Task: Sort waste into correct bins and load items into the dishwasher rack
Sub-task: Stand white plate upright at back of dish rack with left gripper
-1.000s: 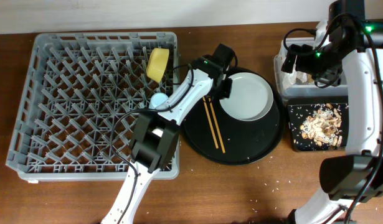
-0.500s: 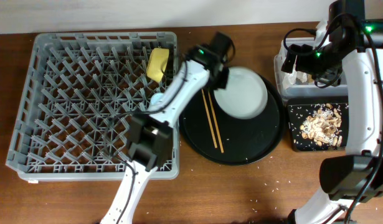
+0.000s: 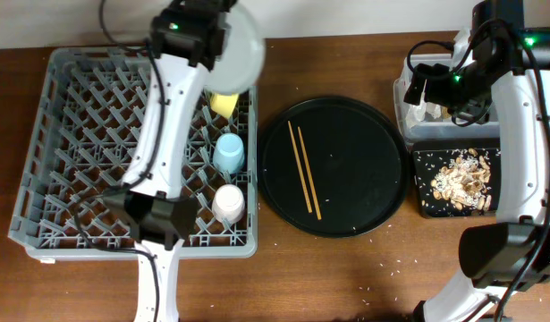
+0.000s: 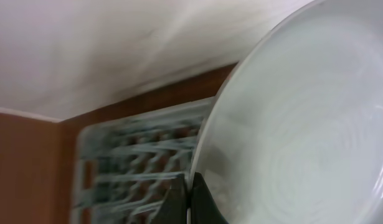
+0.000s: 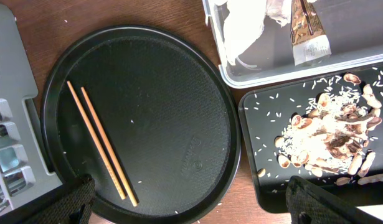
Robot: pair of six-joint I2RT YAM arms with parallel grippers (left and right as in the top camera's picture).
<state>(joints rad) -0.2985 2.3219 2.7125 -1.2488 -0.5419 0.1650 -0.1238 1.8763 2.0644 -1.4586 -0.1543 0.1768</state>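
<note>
My left gripper holds the plate's rim and will next lower until the white plate sits between the rack's wires beside the yellow bowl, then let go of the rim. The rack's pegs below are empty.
My left gripper is shut on the rim of the white plate and holds it tilted, high over the back right corner of the grey dishwasher rack. In the left wrist view the fingers pinch the plate's edge. In the rack are the yellow bowl, the light-blue cup and the pink-white cup. The chopsticks lie on the round black tray. My right gripper is open and empty above the bins.
The clear tub holds white napkins and a brown wrapper. The shallow black tray next to it holds food scraps and rice grains. Loose grains lie on the brown table.
My left gripper lifted the plate off the round tray and carried it left and back, up over the rack. The two cups in the rack are now uncovered. The right arm has not moved.
</note>
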